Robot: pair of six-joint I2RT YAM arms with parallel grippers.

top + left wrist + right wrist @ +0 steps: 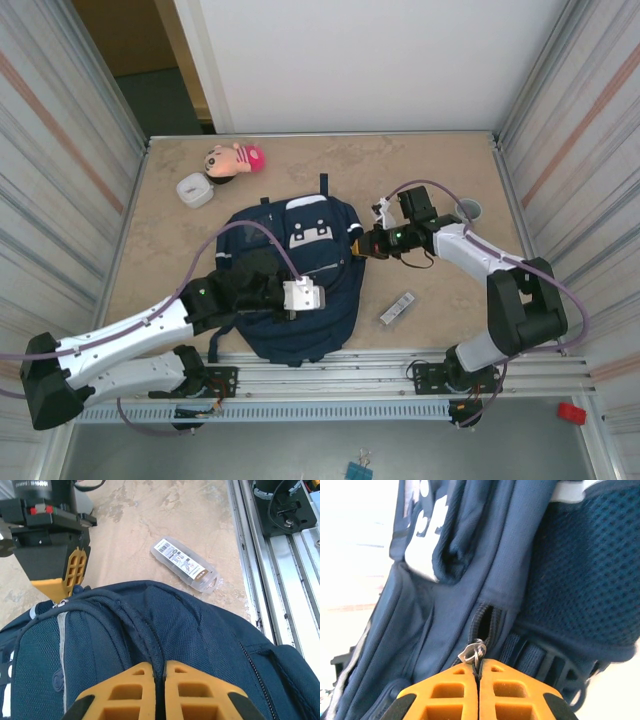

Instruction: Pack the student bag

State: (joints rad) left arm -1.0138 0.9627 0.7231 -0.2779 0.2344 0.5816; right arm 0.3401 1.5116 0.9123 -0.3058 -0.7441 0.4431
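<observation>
The zipper is still open at the short gap near its end. My right gripper should next pull the metal zipper pull (473, 653) outward over that gap to the zipper's end and then release it.
The navy student bag (300, 285) lies flat in the middle of the table, white patches facing up. At its near right part my left gripper (318, 297) is shut, pinching a ridge of blue fabric beside the zip line (159, 672). On the bag's right side my right gripper (362, 245) is shut on the metal zipper pull (473, 653). Its ring is caught between the orange fingertips (457, 687). Just above the pull the zipper (485, 622) gapes open a short way. In the left wrist view my right gripper (64, 591) touches the bag's far edge.
A clear plastic pencil case (398, 308) lies on the table right of the bag, near the front rail (186, 566). A plush doll (235, 158) and a small white box (194, 189) sit at the back left. A grey cup (469, 210) stands at the right.
</observation>
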